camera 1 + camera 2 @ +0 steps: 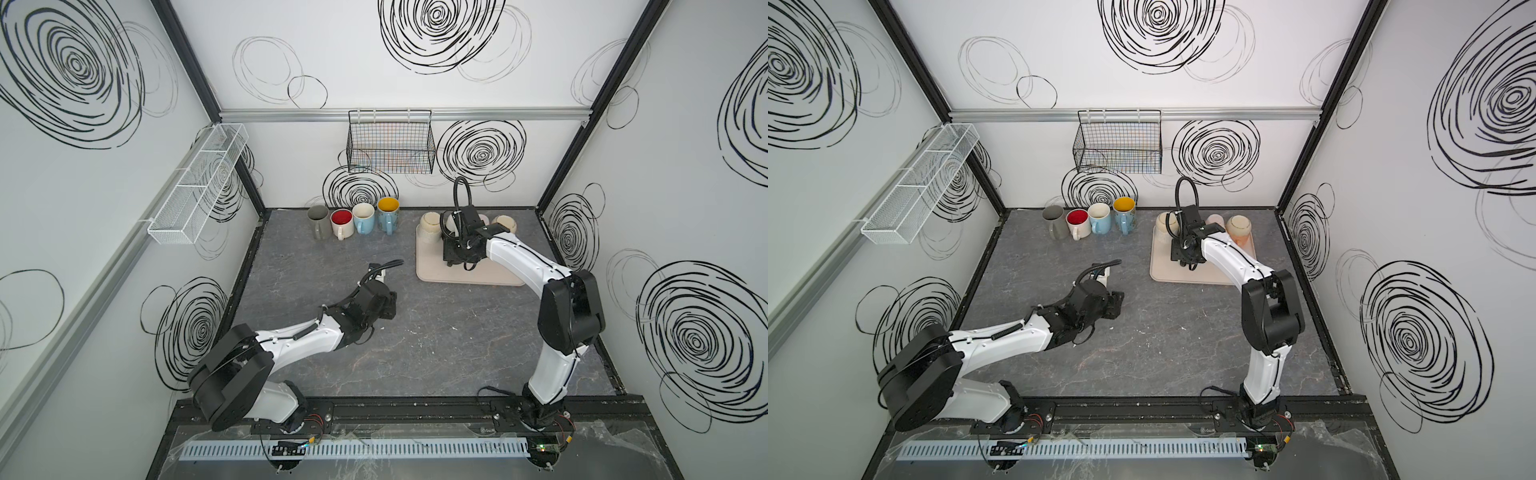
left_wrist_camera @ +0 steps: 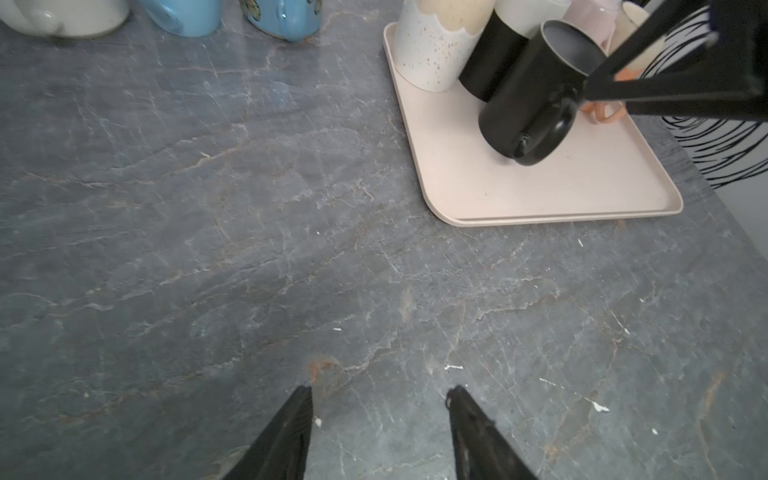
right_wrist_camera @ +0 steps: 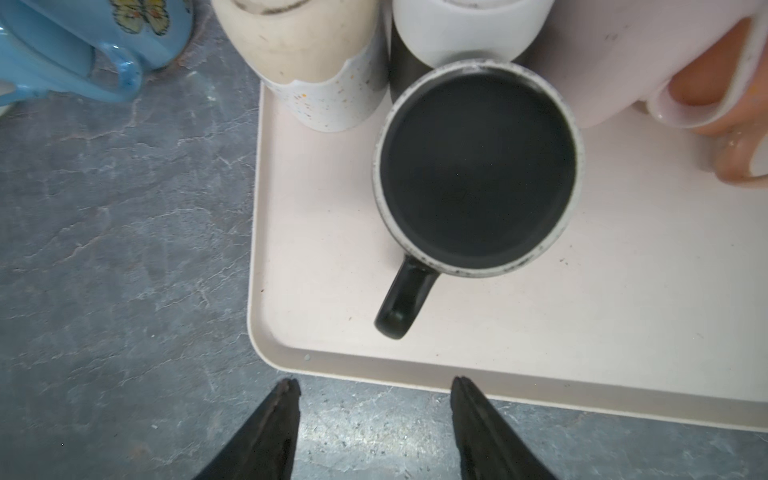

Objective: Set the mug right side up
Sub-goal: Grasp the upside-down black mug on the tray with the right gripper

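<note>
The black mug's handle (image 3: 404, 300) sticks out over bare tray below my right gripper, which next needs to lower its open fingers around it and close.
A black mug (image 3: 478, 166) stands on the beige tray (image 3: 582, 332), its handle pointing toward the tray's near rim. The face turned up is dark with a pale speckled ring around it. In the left wrist view the black mug (image 2: 528, 95) sits in front of other mugs on the tray (image 2: 540, 187). My right gripper (image 3: 374, 384) hangs above it, open, with nothing between its fingers. In both top views the right gripper (image 1: 457, 262) (image 1: 1183, 264) hides the mug. My left gripper (image 2: 380, 390) (image 1: 390, 305) is open over bare table, well left of the tray.
A cream speckled mug (image 1: 430, 226) and a pale mug (image 1: 505, 222) stand at the tray's back. Grey (image 1: 318, 220), red-lined (image 1: 342, 222), light blue (image 1: 364, 218) and yellow-lined (image 1: 388, 214) mugs line the back wall. A wire basket (image 1: 390, 143) and a white mesh shelf (image 1: 199, 183) hang on the walls.
</note>
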### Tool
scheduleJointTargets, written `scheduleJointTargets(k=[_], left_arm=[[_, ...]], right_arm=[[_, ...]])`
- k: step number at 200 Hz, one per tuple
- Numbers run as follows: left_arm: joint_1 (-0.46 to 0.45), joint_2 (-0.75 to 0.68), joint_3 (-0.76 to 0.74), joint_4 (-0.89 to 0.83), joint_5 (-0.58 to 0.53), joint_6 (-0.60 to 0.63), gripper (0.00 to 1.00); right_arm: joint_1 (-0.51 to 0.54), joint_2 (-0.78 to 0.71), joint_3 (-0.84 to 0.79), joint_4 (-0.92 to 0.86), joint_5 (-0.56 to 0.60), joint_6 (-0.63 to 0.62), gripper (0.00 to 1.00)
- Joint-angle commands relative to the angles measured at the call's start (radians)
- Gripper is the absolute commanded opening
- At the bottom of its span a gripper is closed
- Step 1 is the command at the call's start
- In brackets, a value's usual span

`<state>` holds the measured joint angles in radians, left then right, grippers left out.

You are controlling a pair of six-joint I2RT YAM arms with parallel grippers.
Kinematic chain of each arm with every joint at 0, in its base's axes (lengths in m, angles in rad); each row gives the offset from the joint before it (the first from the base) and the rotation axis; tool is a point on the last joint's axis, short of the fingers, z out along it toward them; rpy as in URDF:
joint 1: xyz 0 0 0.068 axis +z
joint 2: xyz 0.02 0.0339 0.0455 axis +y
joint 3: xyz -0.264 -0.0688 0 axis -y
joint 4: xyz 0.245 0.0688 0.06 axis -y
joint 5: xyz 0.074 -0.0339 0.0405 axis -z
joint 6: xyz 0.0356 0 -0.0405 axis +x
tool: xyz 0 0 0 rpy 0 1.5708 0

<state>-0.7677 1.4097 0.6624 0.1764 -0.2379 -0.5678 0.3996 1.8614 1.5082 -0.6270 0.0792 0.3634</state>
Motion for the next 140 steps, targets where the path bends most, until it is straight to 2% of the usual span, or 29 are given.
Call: scheduleJointTargets(k=[1,66,84,140], left_arm=[[-0.049,0.038,0.032,0.076,-0.018,-0.049,0.56],[-0.074,0.049,0.077,0.036,-0.023,-0.026,0.56],[-0.074,0.045,0.084,0.022,-0.02,-0.02,0.57],[-0.081,0.117,0.149,0.036,0.008,-0.015,0.57]], right_arm=[[-0.014,0.042,0.049,-0.051,0.024,0.02,0.63],[-0.049,0.182,0.151,-0.078,0.073,0.036,0.59],[-0.062,0.186,0.131,-0.057,0.068,0.021,0.52],[-0.074,0.107,0.019,-0.006,0.104,-0.066,0.17]])
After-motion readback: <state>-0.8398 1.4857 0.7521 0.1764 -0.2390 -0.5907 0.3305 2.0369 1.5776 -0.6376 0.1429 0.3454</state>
